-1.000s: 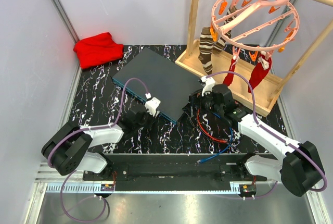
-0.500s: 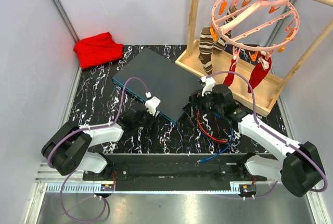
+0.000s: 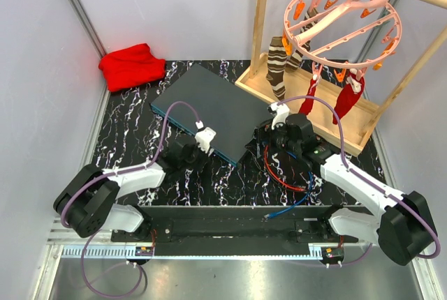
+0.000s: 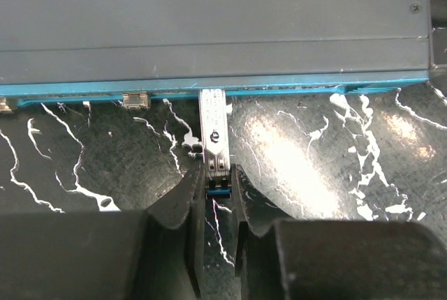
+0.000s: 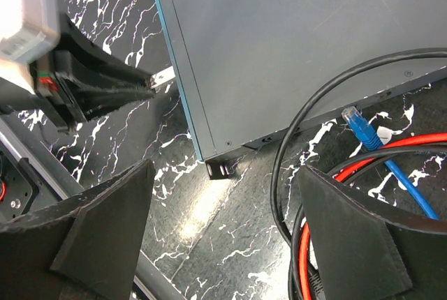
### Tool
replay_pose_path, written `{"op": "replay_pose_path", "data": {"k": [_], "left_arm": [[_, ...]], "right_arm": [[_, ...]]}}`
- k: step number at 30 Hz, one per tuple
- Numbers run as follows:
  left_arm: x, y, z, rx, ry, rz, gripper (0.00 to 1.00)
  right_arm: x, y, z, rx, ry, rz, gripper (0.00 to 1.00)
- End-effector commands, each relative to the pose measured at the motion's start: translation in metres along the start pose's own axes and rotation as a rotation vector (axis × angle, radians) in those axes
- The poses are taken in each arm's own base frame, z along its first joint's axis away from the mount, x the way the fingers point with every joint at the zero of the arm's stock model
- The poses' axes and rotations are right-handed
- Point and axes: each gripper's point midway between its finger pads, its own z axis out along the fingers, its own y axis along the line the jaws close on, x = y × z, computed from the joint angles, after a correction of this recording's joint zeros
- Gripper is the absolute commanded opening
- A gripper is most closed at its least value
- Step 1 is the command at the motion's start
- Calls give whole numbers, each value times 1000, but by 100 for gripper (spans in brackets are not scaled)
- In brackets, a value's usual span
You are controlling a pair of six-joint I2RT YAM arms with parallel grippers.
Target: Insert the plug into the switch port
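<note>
Next, the left gripper pushes outward and drives the plug into the socket in the teal edge [image 3: 212, 150] [image 4: 212, 91], then releases it, because its silver body still sticks out.
The switch [image 3: 209, 108] is a flat dark grey box with a teal front edge, lying mid-table; it also shows in the left wrist view [image 4: 209, 14] and the right wrist view [image 5: 279, 42]. My left gripper [image 3: 195, 148] [image 4: 216, 178] is shut on the rear end of a small silver plug [image 4: 214, 129] with a blue tab. The plug's front end is at a socket in the teal edge. My right gripper [image 3: 264, 136] [image 5: 225, 195] is wide open and empty, hovering over the switch's right front corner.
Red [image 5: 419, 143], black [image 5: 307, 111] and blue [image 5: 363, 129] cables lie coiled right of the switch under my right gripper. A wooden rack base [image 3: 307, 115] with hanging socks stands behind. A red cloth [image 3: 131, 65] lies at the back left.
My left gripper has edged a little forward toward the switch's front edge with the plug. The right arm has hardly moved.
</note>
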Motion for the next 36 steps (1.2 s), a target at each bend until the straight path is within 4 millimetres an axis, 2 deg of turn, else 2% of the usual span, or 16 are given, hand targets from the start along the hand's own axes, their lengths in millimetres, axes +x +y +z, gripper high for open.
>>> {"op": "replay_pose_path", "data": {"k": [1, 6, 16, 25, 29, 33, 34, 35, 36], "left_arm": [[-115, -13, -13, 60, -348, 68, 0], [-118, -21, -9, 101, -355, 68, 0], [-101, -20, 11, 99, -339, 23, 0], [-129, -15, 22, 73, -400, 26, 0], [-127, -14, 23, 68, -390, 14, 1], [-129, -9, 5, 36, -422, -11, 26], [-121, -6, 2, 18, -407, -17, 37], [-120, -5, -2, 8, -409, -23, 42], [-120, -3, -11, -3, -423, -30, 47]], "right_arm": [[-15, 0, -5, 1, -64, -28, 93], [-14, 0, -5, -1, -65, -30, 93], [-10, -1, -3, -3, -54, -28, 93], [-9, -3, 0, 2, -49, -36, 93], [-15, -6, 3, 16, -56, -46, 93], [-27, -9, 10, 31, -63, -57, 93], [-30, -12, 11, 43, -66, -57, 94], [-39, -13, 12, 48, -80, -59, 93], [-39, -17, 17, 57, -71, -58, 94]]}}
